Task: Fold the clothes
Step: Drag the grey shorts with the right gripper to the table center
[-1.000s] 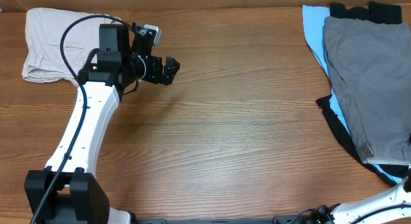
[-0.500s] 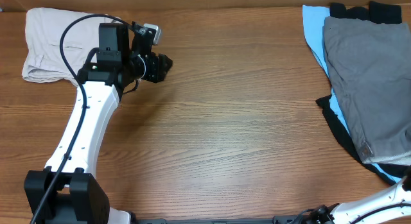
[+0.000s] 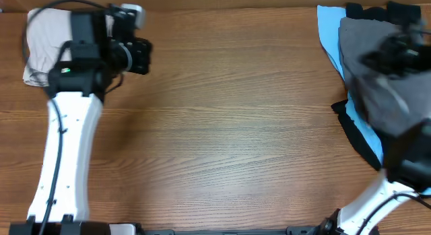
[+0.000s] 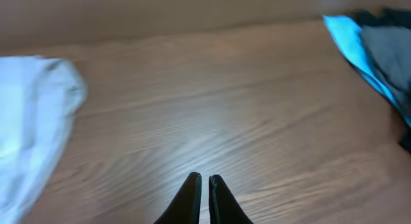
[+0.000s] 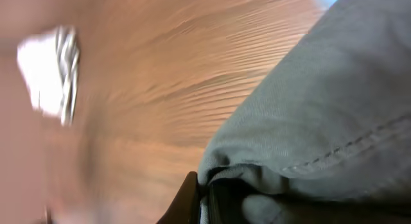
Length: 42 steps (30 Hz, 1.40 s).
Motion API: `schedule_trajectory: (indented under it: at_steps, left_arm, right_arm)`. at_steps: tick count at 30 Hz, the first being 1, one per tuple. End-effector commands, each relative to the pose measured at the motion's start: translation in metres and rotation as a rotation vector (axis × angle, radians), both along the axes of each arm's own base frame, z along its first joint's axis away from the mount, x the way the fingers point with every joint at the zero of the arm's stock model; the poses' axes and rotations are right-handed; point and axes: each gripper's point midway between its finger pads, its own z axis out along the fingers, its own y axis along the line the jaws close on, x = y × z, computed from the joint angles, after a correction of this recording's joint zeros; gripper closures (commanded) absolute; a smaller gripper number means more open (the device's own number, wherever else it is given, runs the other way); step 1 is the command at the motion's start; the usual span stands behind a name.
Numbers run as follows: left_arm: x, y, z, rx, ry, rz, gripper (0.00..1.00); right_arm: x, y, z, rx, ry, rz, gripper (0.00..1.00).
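The robot's next move is to carry the bunched fold to the left in the overhead view with its right gripper and let go of it over the table's bare middle, since the wood there is clear.
The clothes, grey shorts (image 3: 377,93), lie at the table's right edge on top of a light-blue garment (image 3: 328,33) and a black one (image 3: 351,124). My right gripper (image 3: 369,60) shows as a dark blur over their left side. In the right wrist view it (image 5: 205,193) is shut on a bunched fold of the grey shorts (image 5: 321,102). My left gripper (image 3: 145,56) hovers at the far left, pointing right. Its fingers (image 4: 204,183) are shut on nothing above bare wood.
Cream-beige shorts (image 3: 40,43) lie folded at the back left corner, just behind the left arm, and show pale in the left wrist view (image 4: 32,121). The wooden table (image 3: 236,127) stretches between the two arms.
The left gripper has shut and its arm has risen. The right arm has come up from the bottom right onto the grey shorts and shut on their fabric.
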Motion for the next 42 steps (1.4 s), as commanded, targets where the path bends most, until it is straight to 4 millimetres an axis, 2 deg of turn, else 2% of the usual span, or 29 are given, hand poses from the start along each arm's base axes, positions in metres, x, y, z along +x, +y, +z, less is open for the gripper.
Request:
schedule_trajectory:
  at_steps: [1, 3, 4, 5, 7, 8, 14, 16, 19, 21, 22, 25, 27, 29, 31, 32, 37, 40, 42]
  left_arm:
    - [-0.009, 0.041, 0.027, 0.049, -0.046, 0.139, 0.89]
    - [-0.013, 0.064, 0.026, 0.072, -0.033, 0.206, 0.85]
    - [-0.014, 0.072, 0.025, 0.077, -0.028, 0.229, 0.82]
    - [-0.015, 0.08, 0.024, 0.078, -0.023, 0.249, 0.8]
    - [-0.016, 0.092, 0.022, 0.078, -0.015, 0.278, 0.78]
    - [-0.017, 0.1, 0.022, 0.078, -0.014, 0.297, 0.77]
    - [-0.02, 0.119, 0.022, 0.098, -0.012, 0.343, 0.72]
    - [-0.02, 0.126, 0.021, 0.127, -0.009, 0.375, 0.7]
    - [-0.021, 0.128, 0.02, 0.135, -0.005, 0.386, 0.69]
    - [-0.02, 0.128, 0.018, 0.135, -0.001, 0.385, 0.68]
    - [-0.019, 0.128, 0.016, 0.135, 0.003, 0.384, 0.68]
    - [-0.017, 0.129, 0.011, 0.133, 0.017, 0.383, 0.67]
    - [-0.014, 0.129, 0.006, 0.132, 0.029, 0.381, 0.66]
    - [-0.011, 0.128, 0.0, 0.122, 0.045, 0.371, 0.65]
    - [-0.007, 0.122, -0.007, 0.097, 0.06, 0.345, 0.65]
    - [-0.004, 0.117, -0.013, 0.072, 0.073, 0.318, 0.64]
    - [0.008, 0.097, -0.038, 0.005, 0.134, 0.238, 0.65]
    - [0.016, 0.086, -0.058, -0.002, 0.182, 0.206, 0.64]
    - [0.02, 0.077, -0.071, -0.002, 0.21, 0.183, 0.62]
  right_arm:
    - [0.002, 0.088, 0.032, 0.002, -0.084, 0.184, 0.96]
    - [0.0, 0.138, 0.028, -0.039, -0.077, 0.267, 0.96]
    - [-0.002, 0.156, 0.026, -0.06, -0.076, 0.301, 0.96]
    - [-0.007, 0.182, 0.023, -0.094, -0.076, 0.347, 0.96]
    - [-0.015, 0.219, 0.018, -0.135, -0.079, 0.409, 0.96]
    - [-0.024, 0.247, 0.015, -0.16, -0.082, 0.456, 0.96]
    - [-0.071, 0.348, -0.001, -0.165, -0.076, 0.632, 0.96]
    - [-0.088, 0.372, -0.009, -0.163, -0.064, 0.687, 0.96]
    - [-0.11, 0.397, -0.014, -0.16, -0.051, 0.745, 0.95]
    - [-0.121, 0.409, -0.013, -0.156, -0.057, 0.772, 0.91]
    - [-0.124, 0.412, -0.011, -0.153, -0.057, 0.772, 0.86]
    - [-0.127, 0.415, -0.005, -0.128, -0.057, 0.772, 0.61]
    - [-0.12, 0.409, 0.003, -0.119, -0.069, 0.752, 0.48]
    - [-0.106, 0.394, 0.013, -0.125, -0.091, 0.708, 0.41]
    - [-0.081, 0.366, 0.02, -0.172, -0.126, 0.623, 0.34]
    - [-0.06, 0.342, 0.02, -0.233, -0.148, 0.549, 0.29]
    - [0.001, 0.258, 0.001, -0.48, -0.161, 0.318, 0.26]
    - [0.032, 0.219, -0.012, -0.59, -0.169, 0.215, 0.25]
    - [0.049, 0.2, -0.022, -0.626, -0.17, 0.164, 0.23]
